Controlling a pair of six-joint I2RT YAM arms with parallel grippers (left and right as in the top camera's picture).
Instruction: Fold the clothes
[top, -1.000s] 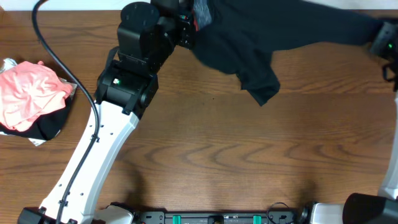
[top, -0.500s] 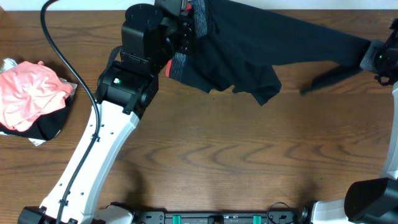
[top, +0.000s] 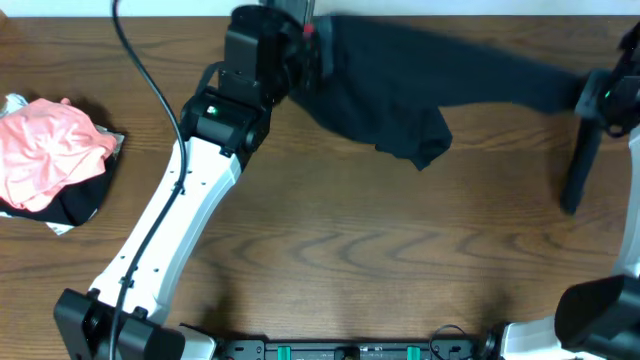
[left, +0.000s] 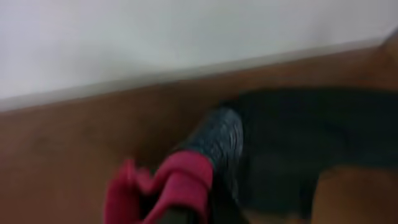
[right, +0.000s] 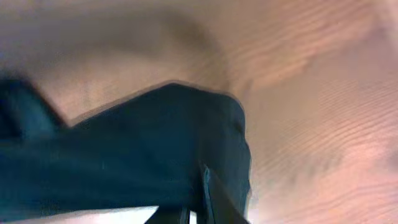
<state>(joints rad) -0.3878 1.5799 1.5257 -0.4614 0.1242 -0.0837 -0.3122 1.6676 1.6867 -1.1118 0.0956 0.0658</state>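
Note:
My left gripper needs to pull the band (left: 217, 137) back next, lower it and let go on the bare wood below and back toward the base, which has room for the waistband.
The clothes are black leggings (top: 400, 90) stretched along the back of the table between my two grippers. At the top centre, my left gripper (top: 300, 28) is shut on the waistband. The left wrist view is blurred but shows the heathered grey band (left: 217, 137) and its coral-red edge (left: 183, 180) bunched at the left gripper (left: 180, 214). On the far right, my right gripper (top: 598, 100) is shut on one leg, and that leg's end (top: 573, 180) trails toward the front. The other leg's end (top: 425, 150) droops at the middle. Black fabric (right: 124, 162) hangs from the right gripper (right: 196, 214).
A crumpled pink and black pile of other garments (top: 50, 155) lies at the left edge. The left arm's black cable (top: 150, 90) loops over the table. Bare wood (top: 400, 260) fills the middle and front. A white wall (left: 186, 37) rises behind the back edge.
The left gripper has lowered the waistband, with barely any sideways movement. The leg end at the right gripper has swung from pointing left to trailing toward the front.

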